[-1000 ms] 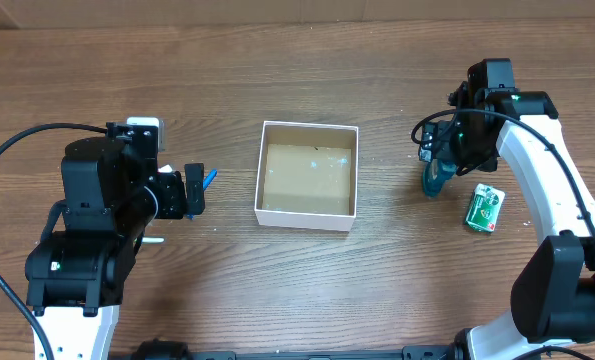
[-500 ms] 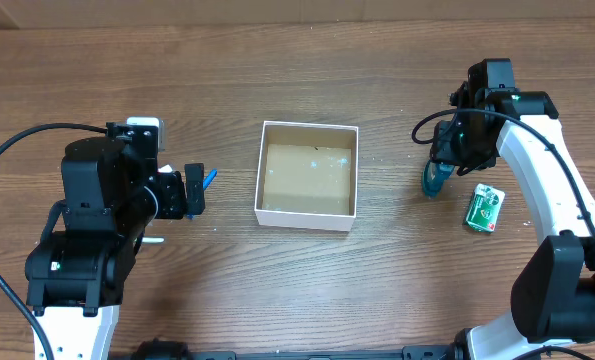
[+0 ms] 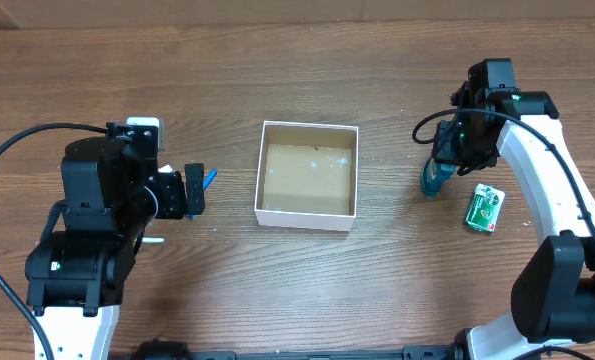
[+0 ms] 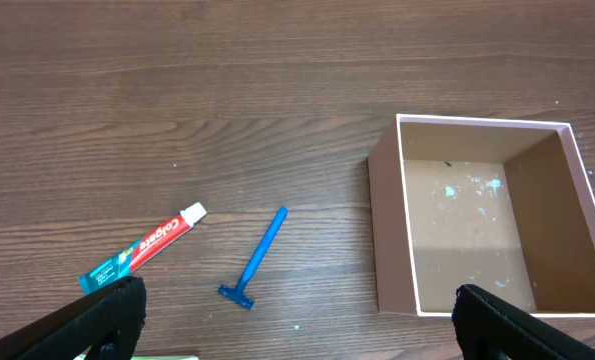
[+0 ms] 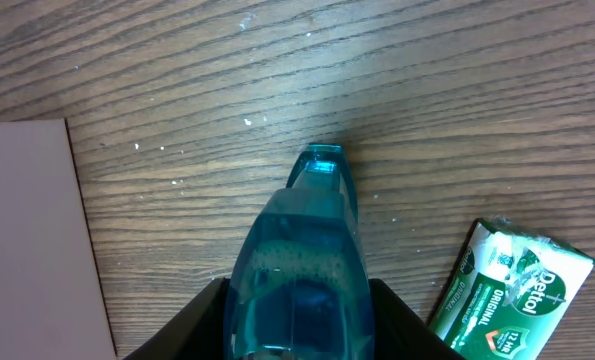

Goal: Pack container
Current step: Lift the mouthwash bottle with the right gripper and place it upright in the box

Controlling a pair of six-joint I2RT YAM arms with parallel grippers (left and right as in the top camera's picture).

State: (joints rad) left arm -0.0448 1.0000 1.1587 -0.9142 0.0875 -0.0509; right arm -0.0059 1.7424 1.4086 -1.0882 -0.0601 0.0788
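Observation:
My right gripper lifts the bottle over the container's side next, then brings it down into the container's far corner on the razor's side (image 3: 284,162).
The container (image 3: 309,124) is a small square box with white walls and a brown floor, at the table's middle; nothing lies in it. It also shows in the left wrist view as the container (image 4: 477,121) at right. Right of it lies a teal see-through bottle (image 3: 433,181). My right gripper (image 3: 445,160) is shut on that bottle (image 5: 302,240), with one black finger pressed on each side of it. My left gripper (image 3: 194,190) stands wide open left of the box, over bare wood, with nothing between its fingers (image 4: 107,315).
A green Dettol soap packet (image 3: 484,209) lies just right of the bottle and shows again as the packet (image 5: 512,290). A blue razor (image 4: 257,258) and a toothpaste tube (image 4: 142,248) lie on the wood under my left gripper, left of the box.
My right gripper has closed from open onto the teal bottle. The bottle, the box and the left arm have not moved.

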